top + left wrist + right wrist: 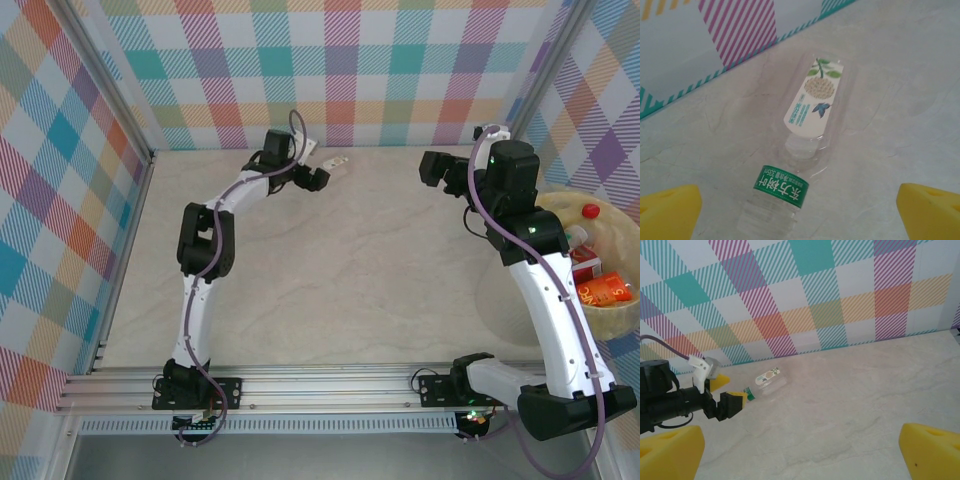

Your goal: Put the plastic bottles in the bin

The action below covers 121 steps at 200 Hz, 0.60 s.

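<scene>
The green neck band (781,186) is on a narrow part of the bottle that fits the gap between my yellow fingertips, so my open left gripper will move down onto it next.
One clear plastic bottle (815,97) with a white leaf-print label and a green neck band lies on its side on the table near the back wall. It also shows in the top view as the bottle (336,162) and in the right wrist view as the bottle (769,379). My left gripper (800,220) is open just short of its neck end, one yellow finger (667,210) on each side, touching nothing. My left gripper (318,168) sits at the back middle. My right gripper (430,167) hangs open and empty, away from the bottle. The bin (625,322) holds several bottles (605,292).
Checked walls close the table at the back and both sides. The bin stands at the right edge, partly behind my right arm (550,290). A metal rail (330,385) runs along the near edge. My left gripper (725,395) appears left in the right wrist view.
</scene>
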{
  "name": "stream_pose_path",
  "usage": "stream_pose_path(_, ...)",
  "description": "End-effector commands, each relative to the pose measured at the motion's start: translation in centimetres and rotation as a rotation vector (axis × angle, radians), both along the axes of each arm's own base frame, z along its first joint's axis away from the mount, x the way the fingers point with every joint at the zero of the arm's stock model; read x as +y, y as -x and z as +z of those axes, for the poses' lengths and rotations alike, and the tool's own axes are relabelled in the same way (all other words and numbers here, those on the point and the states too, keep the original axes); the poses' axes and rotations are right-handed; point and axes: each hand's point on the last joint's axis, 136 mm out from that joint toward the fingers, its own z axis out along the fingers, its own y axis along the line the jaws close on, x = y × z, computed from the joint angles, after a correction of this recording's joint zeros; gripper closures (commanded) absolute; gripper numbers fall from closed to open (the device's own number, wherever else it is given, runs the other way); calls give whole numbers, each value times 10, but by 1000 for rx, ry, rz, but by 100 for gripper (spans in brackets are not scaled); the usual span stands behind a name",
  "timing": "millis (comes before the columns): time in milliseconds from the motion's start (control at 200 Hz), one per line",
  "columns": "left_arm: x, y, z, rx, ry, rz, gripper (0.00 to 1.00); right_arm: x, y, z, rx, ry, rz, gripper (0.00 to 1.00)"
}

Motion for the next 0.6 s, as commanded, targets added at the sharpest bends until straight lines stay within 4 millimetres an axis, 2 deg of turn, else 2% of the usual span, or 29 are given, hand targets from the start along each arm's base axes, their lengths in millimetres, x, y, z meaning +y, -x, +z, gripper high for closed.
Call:
stream_pose_path(0, -7, -17, -5, -67, -48, -60, 0, 1, -4, 6, -27, 16, 2, 0)
stream_pose_path(225, -6, -24, -37, -74, -165, -126, 0, 1, -10, 5, -11, 45, 0, 0)
stream_pose_path(255, -4, -20, -45, -46, -189, -139, 1, 1, -11, 4, -8, 46, -1, 0)
stream_pose_path(375, -3, -17, -58, -30, -226, -176, 4, 3, -14, 3, 1, 37, 4, 0)
stream_pose_path(525, -2, -12, -73, -5, -252, -199, 11, 4, -14, 2, 1, 16, 1, 0)
stream_pose_path(600, -3, -11, -77, 4, -246, -201, 20, 5, -12, 3, 2, 7, 4, 0)
